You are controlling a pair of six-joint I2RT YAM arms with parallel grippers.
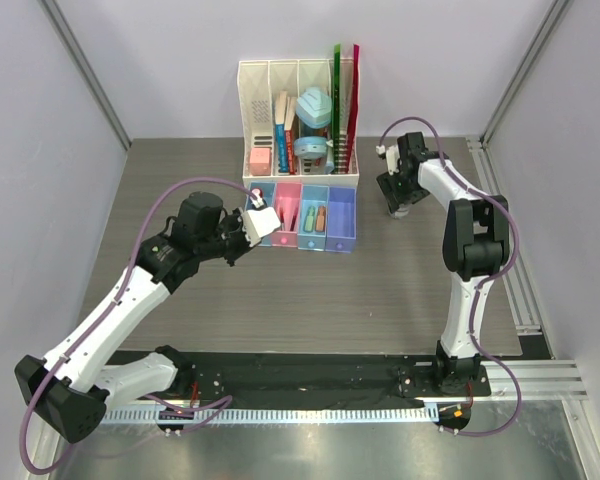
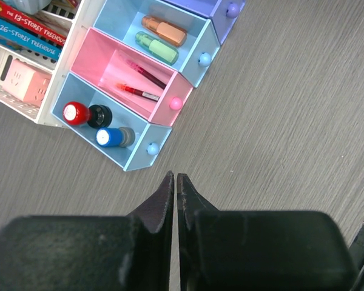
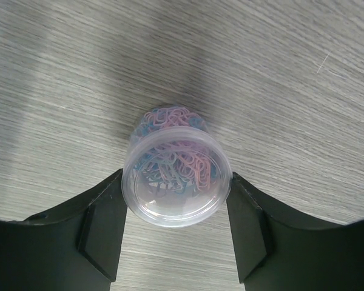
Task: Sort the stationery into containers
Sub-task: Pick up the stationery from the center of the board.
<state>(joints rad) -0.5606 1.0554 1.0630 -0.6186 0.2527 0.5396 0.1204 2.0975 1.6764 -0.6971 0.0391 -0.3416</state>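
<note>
I will next lift the paper clips across with my right gripper, lower them into the empty purple bin (image 1: 341,214) and let go, since the purple bin is to its left in the top view.
The containers stand in a joined row: blue bin (image 2: 133,159), pink bin (image 2: 97,57), light blue bin (image 2: 197,36) and purple bin (image 2: 227,18). In the blue one stand a red-capped cylinder (image 2: 76,113) and a blue-capped one (image 2: 109,137). Two dark-red pens (image 2: 144,73) lie in the pink bin. An orange piece (image 2: 164,30) and a green piece (image 2: 156,47) lie in the light blue bin. My left gripper (image 2: 174,177) hovers shut and empty just in front of the blue bin. On the table at the right, my right gripper (image 3: 176,179) grips a clear round jar (image 3: 173,160) full of coloured paper clips, a finger pressed on each side.
A tall white rack (image 1: 300,120) with books, folders and teal items stands right behind the bins (image 1: 314,215). The left gripper (image 1: 263,222) is close to the row's left end, the right gripper (image 1: 400,208) is right of it. A metal rail (image 1: 525,290) runs along the table's right edge.
</note>
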